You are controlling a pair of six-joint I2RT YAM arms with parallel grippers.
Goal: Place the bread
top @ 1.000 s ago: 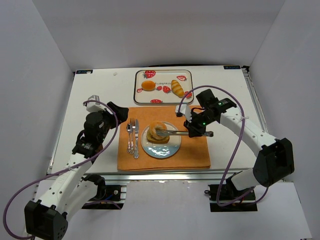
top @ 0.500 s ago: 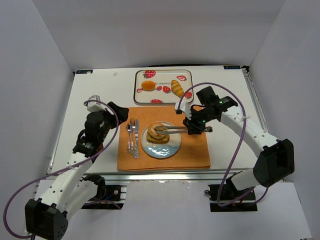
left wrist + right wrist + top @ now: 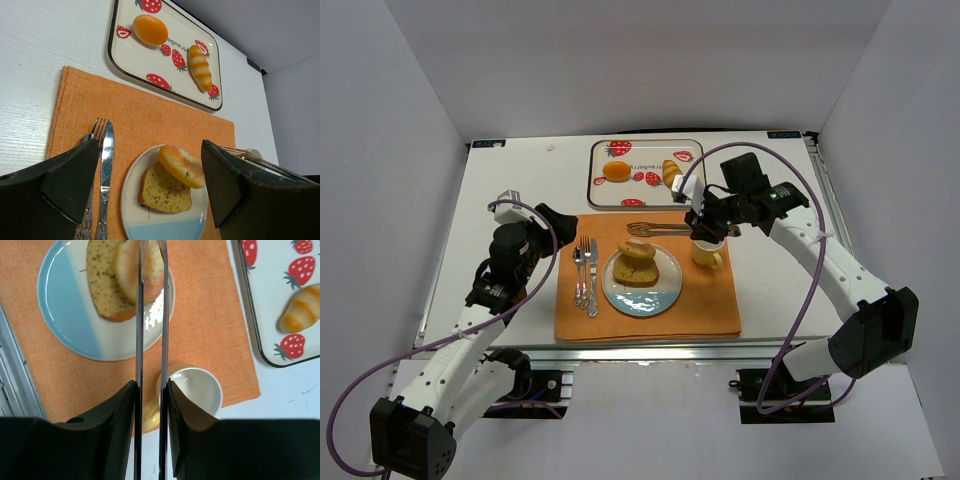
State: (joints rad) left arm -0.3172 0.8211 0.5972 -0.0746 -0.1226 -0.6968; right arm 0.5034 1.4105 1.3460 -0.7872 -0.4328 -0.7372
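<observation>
The tongs turn outward in my right gripper next and come down onto the table (image 3: 762,282) (image 3: 151,458) beside the placemat, as the bun rests on the slice.
A blue-and-white plate (image 3: 640,303) on the orange placemat (image 3: 710,300) holds a speckled bread slice (image 3: 644,273) with a round bun (image 3: 636,251) leaning on it. My right gripper (image 3: 705,228) is shut on metal tongs (image 3: 660,229), held above the mat behind the plate. The tong tips are slightly apart and empty. In the right wrist view the tongs (image 3: 150,340) run over the bun (image 3: 131,270) and the slice (image 3: 102,285). My left gripper (image 3: 555,225) is open and empty, left of the plate. Its view shows the bun (image 3: 181,166) and the slice (image 3: 165,189).
A strawberry tray (image 3: 595,175) at the back holds an orange bun (image 3: 616,171) and a striped roll (image 3: 673,177). A pale yellow cup (image 3: 708,253) stands under my right gripper. A fork and knife (image 3: 585,275) lie left of the plate.
My right gripper has pulled the tongs up and back from the plate toward the tray. The round bun stays on the slice. The cup is now uncovered. The left arm has not moved.
</observation>
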